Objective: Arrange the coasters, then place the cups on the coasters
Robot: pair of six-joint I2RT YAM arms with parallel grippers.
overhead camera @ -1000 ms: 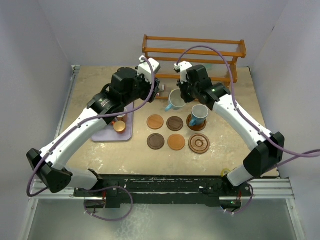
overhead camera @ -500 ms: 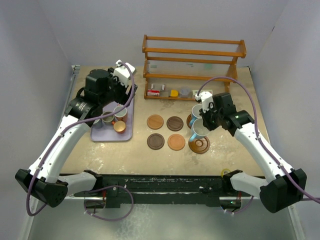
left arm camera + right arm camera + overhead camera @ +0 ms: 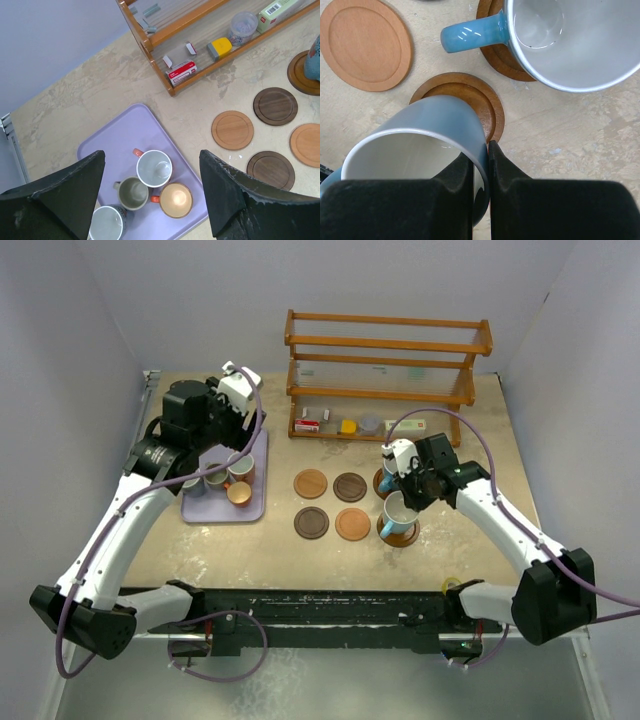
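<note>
My right gripper should next go down to set the large light blue cup on the dark ringed coaster and let go of the cup's rim, because that coaster is below my gripper.
My right gripper (image 3: 480,150) is shut on the rim of a large light blue cup (image 3: 420,145), one finger inside and one outside. The cup hangs tilted just over the dark ringed coaster (image 3: 487,102) at the front right (image 3: 405,533); whether they touch I cannot tell. A second light blue cup (image 3: 570,45) stands on the coaster (image 3: 495,55) behind it. My left gripper (image 3: 150,200) is open, high above the lavender tray (image 3: 112,142). On the tray stand a reddish cup (image 3: 154,168), an olive-grey cup (image 3: 132,193), an orange cup (image 3: 176,200) and a blue cup (image 3: 106,224). Several bare coasters (image 3: 311,483) lie mid-table.
A wooden rack (image 3: 385,365) stands at the back, with small boxes and a yellow item (image 3: 219,47) on its bottom shelf. Grey walls close in the table on the left, right and back.
My right gripper has carried the light blue cup from near the rack forward to the front right coaster. My left arm has swung left over the tray, its jaws wider.
</note>
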